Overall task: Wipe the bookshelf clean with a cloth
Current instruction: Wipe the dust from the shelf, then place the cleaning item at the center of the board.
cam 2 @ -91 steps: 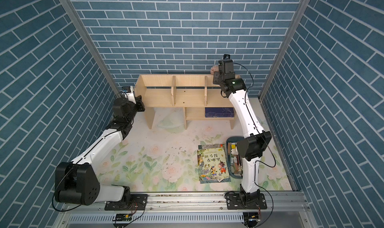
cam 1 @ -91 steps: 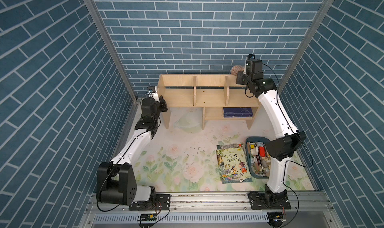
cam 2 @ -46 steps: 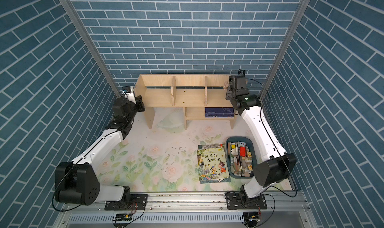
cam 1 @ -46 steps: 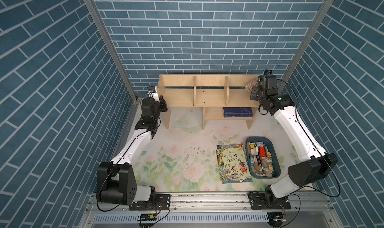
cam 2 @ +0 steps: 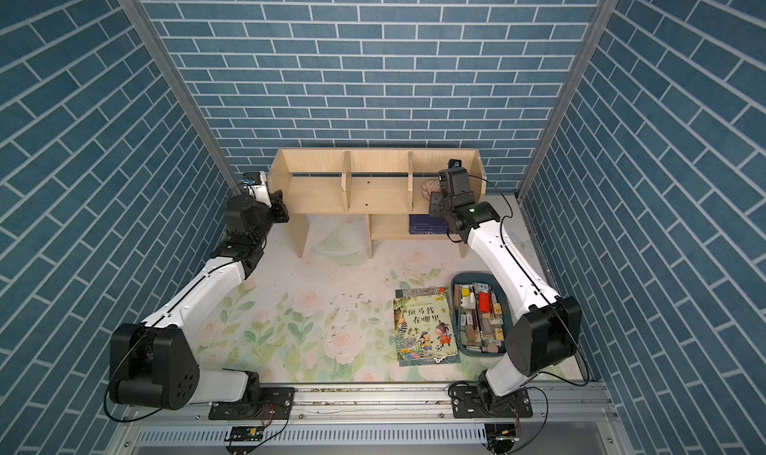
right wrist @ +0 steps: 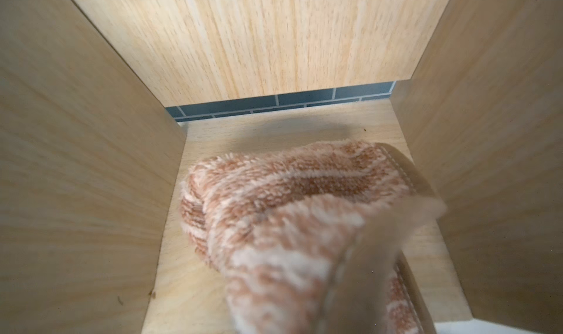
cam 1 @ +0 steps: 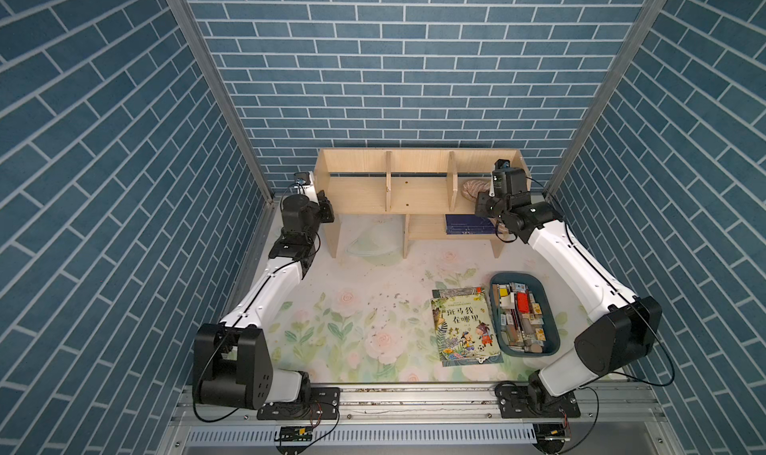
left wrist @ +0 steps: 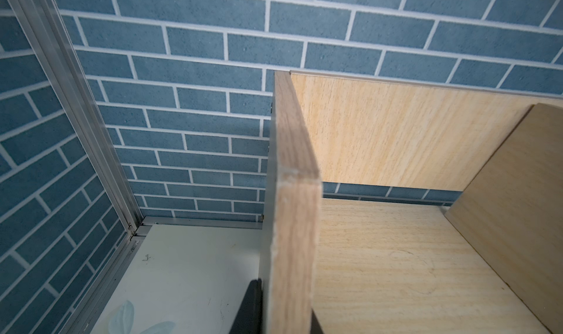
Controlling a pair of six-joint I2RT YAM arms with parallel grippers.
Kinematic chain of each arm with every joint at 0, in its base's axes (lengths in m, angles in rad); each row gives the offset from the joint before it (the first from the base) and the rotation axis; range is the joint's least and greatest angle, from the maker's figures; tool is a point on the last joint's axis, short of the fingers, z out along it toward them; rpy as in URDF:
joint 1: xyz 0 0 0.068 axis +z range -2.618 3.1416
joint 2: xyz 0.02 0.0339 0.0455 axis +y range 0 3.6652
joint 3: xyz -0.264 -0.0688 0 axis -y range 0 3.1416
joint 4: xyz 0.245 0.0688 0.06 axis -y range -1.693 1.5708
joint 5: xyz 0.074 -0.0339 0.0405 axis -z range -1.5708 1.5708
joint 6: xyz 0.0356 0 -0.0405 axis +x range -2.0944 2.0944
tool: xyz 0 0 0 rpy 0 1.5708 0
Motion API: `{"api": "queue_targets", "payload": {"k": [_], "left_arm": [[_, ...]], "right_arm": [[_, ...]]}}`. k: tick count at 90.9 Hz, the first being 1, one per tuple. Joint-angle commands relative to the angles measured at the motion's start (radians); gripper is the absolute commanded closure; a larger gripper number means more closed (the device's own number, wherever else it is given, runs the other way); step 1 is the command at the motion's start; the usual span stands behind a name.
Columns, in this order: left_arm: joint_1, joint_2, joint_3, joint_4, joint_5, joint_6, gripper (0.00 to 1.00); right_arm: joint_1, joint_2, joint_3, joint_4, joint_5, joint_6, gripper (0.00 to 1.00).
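My right gripper is above and in front of the open mat point(cam 1: 410, 284) beside the picture book, so next it should draw back, lower the cloth to that mat and release it.
The pale-wood bookshelf point(cam 1: 414, 158) point(cam 2: 373, 191) stands against the back wall. My left gripper point(cam 1: 325, 208) point(left wrist: 286, 317) is shut on the bookshelf's left end panel point(left wrist: 295, 226), with one black finger on each face. My right gripper point(cam 1: 478, 198) point(cam 2: 435, 200) reaches into the right compartment of the upper tier, shut on the tan-and-cream cloth point(cam 1: 472, 187) point(cam 2: 431, 188). In the right wrist view the bunched cloth point(right wrist: 289, 210) hangs above the shelf board point(right wrist: 189, 286) between divider and end panel. It hides the fingers.
A dark blue book point(cam 1: 468, 222) lies on the lower shelf. On the floral mat, a picture book point(cam 1: 464, 328) lies beside a blue tray point(cam 1: 514, 275) of small items. Crumbs point(cam 1: 389, 307) dot the mat's middle. Brick walls stand close on three sides.
My right arm has come down and toward the front from above the shelf's back panel into the right compartment with the cloth. The left arm has not moved.
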Motion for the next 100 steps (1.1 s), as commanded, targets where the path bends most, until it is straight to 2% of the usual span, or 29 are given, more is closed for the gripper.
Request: {"api": "queue_targets", "payload": {"k": [1,9,15,22,24,26,27,30,43,52,60,69,77,93,94,97,100], "left_arm": [[-0.071,0.041,-0.016,-0.138,0.188,-0.123,0.98],[-0.069,0.038,-0.011,-0.143,0.172,-0.125,0.86],[-0.066,0.028,-0.001,-0.154,0.143,-0.132,0.67],[-0.060,0.004,0.000,-0.161,0.097,-0.138,0.53],[-0.059,-0.003,0.000,-0.162,0.083,-0.138,0.44],[-0.058,-0.015,0.000,-0.163,0.070,-0.137,0.17],[-0.058,-0.019,0.001,-0.164,0.064,-0.136,0.09],[-0.057,-0.033,0.003,-0.169,0.045,-0.136,0.02],[-0.056,-0.086,0.010,-0.187,-0.026,-0.146,0.00],[-0.057,-0.128,0.012,-0.212,-0.080,-0.169,0.00],[-0.058,-0.178,0.011,-0.254,-0.125,-0.188,0.00],[-0.060,-0.243,-0.010,-0.290,-0.132,-0.197,0.00],[-0.071,-0.309,-0.054,-0.309,-0.100,-0.216,0.00],[-0.172,-0.414,-0.140,-0.361,-0.124,-0.221,0.00],[-0.179,-0.419,-0.145,-0.363,-0.125,-0.223,0.00],[-0.198,-0.431,-0.160,-0.367,-0.128,-0.226,0.00],[-0.213,-0.442,-0.178,-0.369,-0.130,-0.233,0.00]], "right_arm": [[0.080,-0.107,-0.032,0.043,0.076,0.029,1.00],[0.173,-0.210,-0.092,0.043,0.154,0.037,1.00],[0.244,-0.283,-0.152,0.030,0.212,0.052,1.00],[0.342,-0.369,-0.218,-0.005,0.318,0.088,1.00],[0.369,-0.393,-0.240,-0.013,0.349,0.099,1.00],[0.391,-0.420,-0.263,-0.017,0.370,0.108,1.00],[0.405,-0.434,-0.274,-0.018,0.379,0.112,1.00],[0.446,-0.464,-0.306,-0.018,0.398,0.121,1.00],[0.621,-0.539,-0.416,0.057,0.363,0.118,1.00],[0.715,-0.448,-0.426,0.118,0.337,0.119,1.00],[0.755,-0.319,-0.434,0.227,0.288,0.121,1.00],[0.747,-0.203,-0.483,0.411,0.180,0.141,1.00],[0.716,-0.085,-0.495,0.501,0.095,0.183,1.00],[0.593,0.088,-0.540,0.611,-0.034,0.241,1.00],[0.583,0.093,-0.547,0.619,-0.044,0.243,0.99],[0.564,0.108,-0.562,0.631,-0.072,0.244,0.86],[0.556,0.112,-0.571,0.628,-0.082,0.238,0.66]]}}
